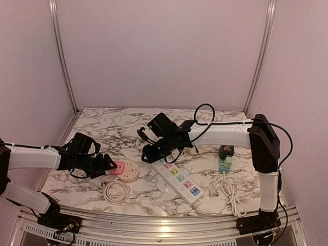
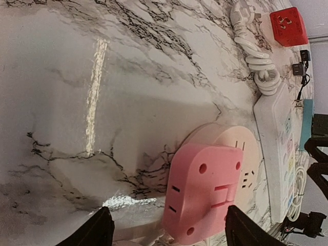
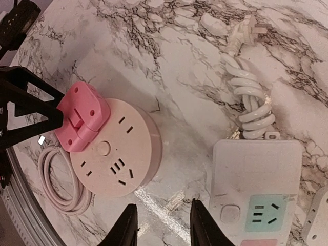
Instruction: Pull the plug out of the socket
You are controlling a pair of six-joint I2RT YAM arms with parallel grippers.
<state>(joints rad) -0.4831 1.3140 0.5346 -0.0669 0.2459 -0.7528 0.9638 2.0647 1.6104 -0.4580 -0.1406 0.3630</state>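
My left gripper will turn and move in toward the socket, with its fingers squaring up on both sides of the pink plug (image 1: 118, 167) (image 2: 202, 195).
A pink plug (image 1: 118, 167) sits on the left rim of a round beige socket (image 1: 130, 171) and overhangs its edge; its pins are hidden. My left gripper (image 1: 110, 165) is open, with one finger on each side of the pink plug (image 2: 205, 189) and a gap to each. In the left wrist view the socket (image 2: 246, 154) shows behind the plug. My right gripper (image 3: 164, 215) hangs open and empty over bare marble between the round socket (image 3: 120, 159) and a white power strip (image 3: 256, 189). The right wrist view shows the pink plug (image 3: 77, 118) at the left.
The power strip (image 1: 179, 179) lies diagonally right of the socket. The socket's coiled cord (image 1: 117, 191) lies in front of it. A white bundled cable (image 1: 230, 195) and a teal adapter (image 1: 225, 159) lie at the right. A red cube adapter (image 2: 288, 25) lies farther off.
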